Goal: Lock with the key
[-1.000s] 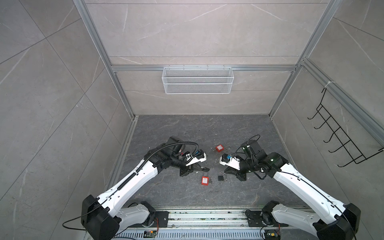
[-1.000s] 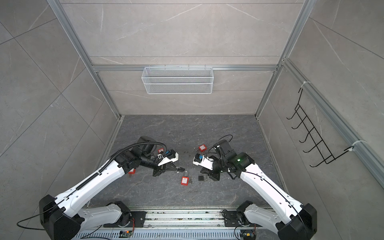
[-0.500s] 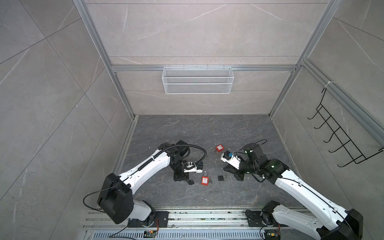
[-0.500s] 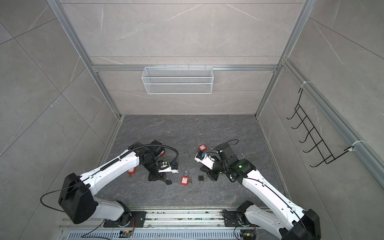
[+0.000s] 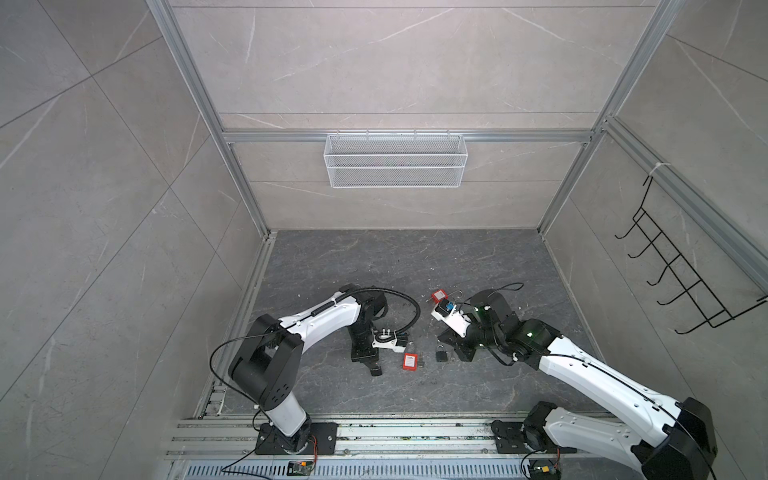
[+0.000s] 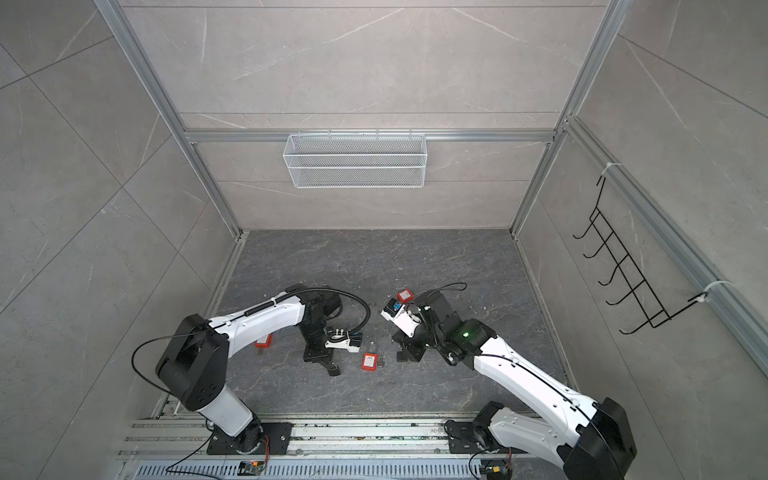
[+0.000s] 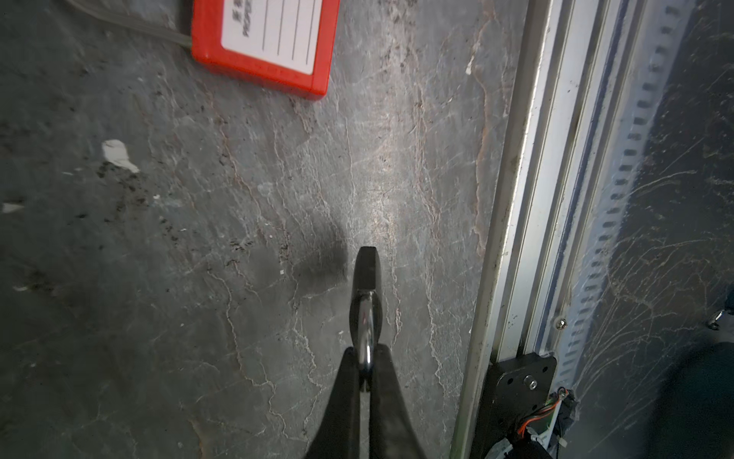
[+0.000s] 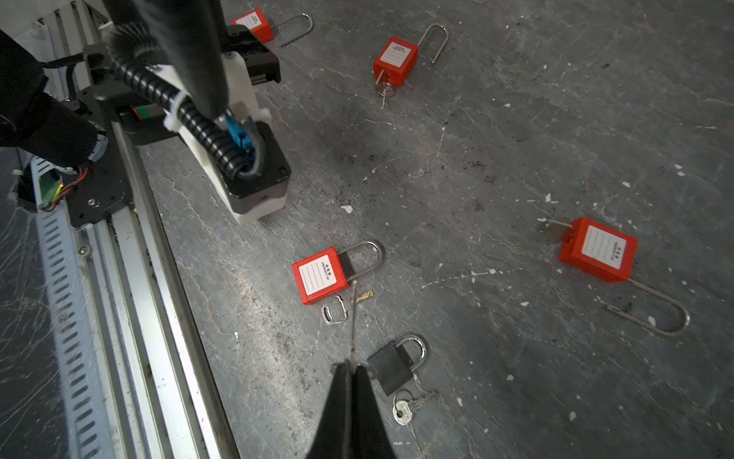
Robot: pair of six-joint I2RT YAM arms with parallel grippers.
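Note:
My left gripper holds the steel shackle, and the clear floor by the padlock's shadow (image 7: 290, 250) is below and outward of its fingers. Next it will go down and slightly outward and let go of the shackle there.
My left gripper (image 7: 366, 353) is shut on the steel shackle of a small black padlock (image 7: 366, 270), whose body points away from the fingers just above the floor. In both top views this gripper (image 5: 376, 372) (image 6: 333, 371) points toward the front rail. My right gripper (image 8: 351, 363) (image 5: 444, 338) is shut on a thin key (image 8: 352, 318), seen edge-on. A second black padlock (image 8: 391, 367) (image 5: 441, 354) lies on the floor right beside the right fingertips, with its own key (image 8: 403, 411) next to it.
Several red padlocks lie on the dark floor: one (image 8: 319, 274) (image 5: 410, 360) between the grippers, one (image 5: 439, 296) at the back, one (image 6: 264, 340) under the left arm. The aluminium rail (image 7: 516, 198) runs along the front. A wire basket (image 5: 395, 166) hangs on the back wall.
The left arm has folded back and turned its gripper from pointing right to pointing at the front rail. The right gripper has shifted slightly back and left.

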